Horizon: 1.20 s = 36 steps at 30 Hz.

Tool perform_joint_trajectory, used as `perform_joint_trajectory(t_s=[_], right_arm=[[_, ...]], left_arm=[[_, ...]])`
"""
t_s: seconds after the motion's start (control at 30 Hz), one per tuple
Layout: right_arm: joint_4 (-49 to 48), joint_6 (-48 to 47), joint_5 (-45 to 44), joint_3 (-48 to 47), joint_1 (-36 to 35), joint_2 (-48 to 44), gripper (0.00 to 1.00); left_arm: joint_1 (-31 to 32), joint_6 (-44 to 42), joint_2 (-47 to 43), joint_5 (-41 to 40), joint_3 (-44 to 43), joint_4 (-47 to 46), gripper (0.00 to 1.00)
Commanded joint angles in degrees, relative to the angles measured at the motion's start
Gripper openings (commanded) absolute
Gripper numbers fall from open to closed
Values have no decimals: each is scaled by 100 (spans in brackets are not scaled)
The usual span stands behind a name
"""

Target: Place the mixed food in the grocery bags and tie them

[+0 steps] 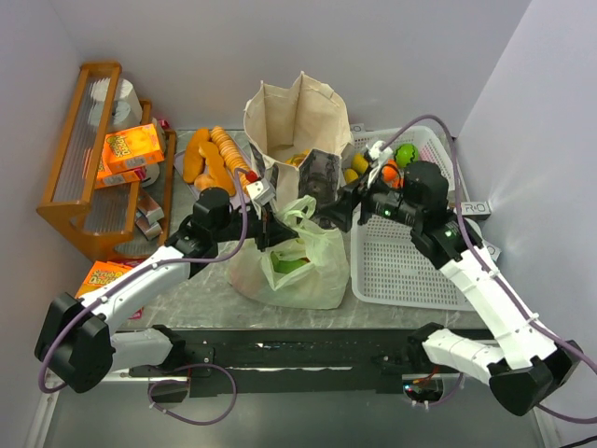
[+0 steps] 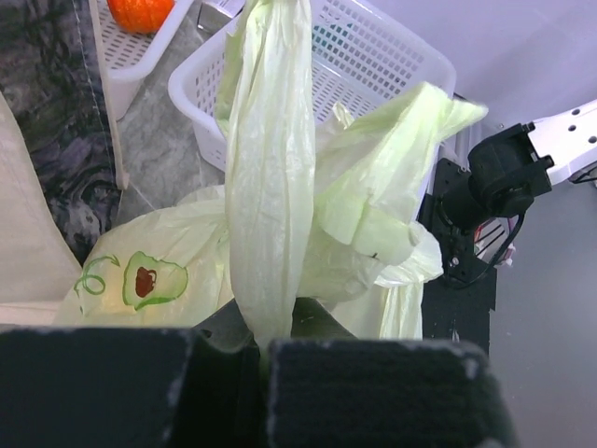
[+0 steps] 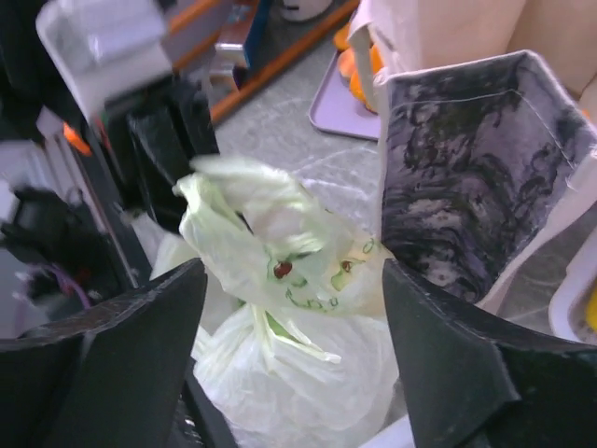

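Observation:
My right gripper needs to go down next. It should also move toward my left gripper, onto the bag's bunched handle point(image 1: 300, 212) point(image 3: 265, 213).
The pale-green plastic grocery bag point(image 1: 300, 271) stands at the table's middle with something green showing through it. My left gripper point(image 1: 269, 227) is shut on one of its loop handles point(image 2: 270, 187), which runs up taut from the jaws point(image 2: 262, 359). My right gripper point(image 3: 294, 280) is open, its fingers point(image 3: 140, 355) on either side of the bag's bunched top point(image 3: 280, 252) without touching it. The beige canvas tote point(image 1: 298, 117) stands just behind, its printed side panel point(image 3: 466, 187) close to my right finger. Yellow, green and orange fruit pieces point(image 1: 382, 163) lie in the far basket.
Two white mesh baskets point(image 1: 410, 271) fill the right side. Bread loaves point(image 1: 210, 154) lie on a tray behind my left arm. A wooden rack point(image 1: 89, 159) with orange boxes point(image 1: 131, 147) stands at far left, and another orange box point(image 1: 103, 275) lies near my left arm.

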<state>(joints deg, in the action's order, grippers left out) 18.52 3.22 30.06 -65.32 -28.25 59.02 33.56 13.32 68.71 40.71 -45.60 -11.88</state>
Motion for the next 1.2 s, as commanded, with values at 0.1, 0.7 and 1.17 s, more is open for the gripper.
perform_joint_trajectory(t_s=[0.1, 0.7, 1.17], right_arm=[[-604, 890, 464, -561, 100, 627, 79], [-1782, 1400, 1449, -43, 118, 1349, 59], [-2019, 1471, 1494, 388, 109, 1103, 0]], left_arm=[[-8, 74, -209, 148, 69, -315, 1], [54, 39, -174, 306, 25, -297, 1], [89, 83, -155, -71, -220, 35, 55]])
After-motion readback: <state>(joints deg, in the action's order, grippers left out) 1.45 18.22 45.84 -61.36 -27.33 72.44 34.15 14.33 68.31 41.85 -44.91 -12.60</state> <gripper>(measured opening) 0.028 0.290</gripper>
